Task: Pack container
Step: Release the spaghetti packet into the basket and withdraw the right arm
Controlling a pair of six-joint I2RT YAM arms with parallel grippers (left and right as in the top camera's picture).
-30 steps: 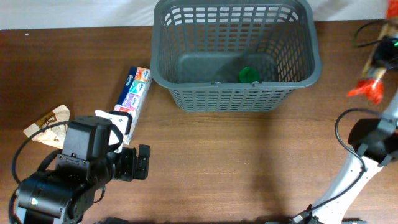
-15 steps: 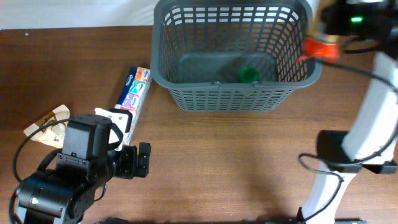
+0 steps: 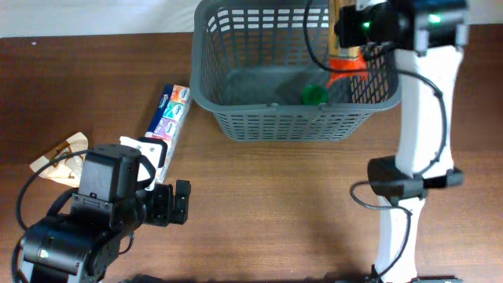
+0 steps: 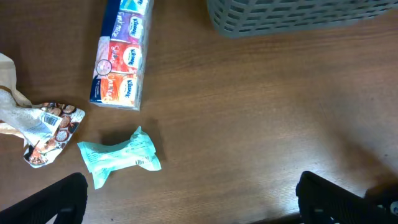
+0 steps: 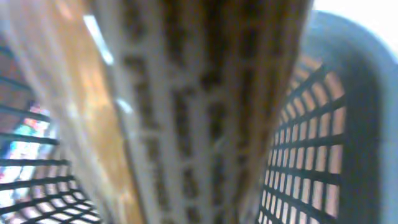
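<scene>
The right gripper lowers a little toward the bottom of the container beside the green item and opens next.
The container, a dark grey lattice basket (image 3: 236, 47), stands at the back of the table. A green item (image 3: 314, 94) lies on its floor. My right gripper (image 3: 346, 49) hangs over the basket's right half, shut on an orange-red packet (image 3: 346, 66). In the right wrist view that packet (image 5: 186, 112) fills the blurred frame, with basket wall (image 5: 317, 143) around it. My left gripper (image 3: 178, 203) is open and empty at the front left. In the left wrist view it (image 4: 193, 208) hovers over bare wood, near a teal packet (image 4: 118, 163).
A long tissue multipack (image 3: 169, 114) (image 4: 119, 59) lies left of the basket (image 4: 298, 15). A crumpled brown snack packet (image 3: 59, 157) (image 4: 43, 127) lies at the far left. The right arm's base and cable stand at the front right (image 3: 401, 189).
My right arm has swung from the far right edge to over the basket, carrying the orange-red packet. The left arm has not moved.
</scene>
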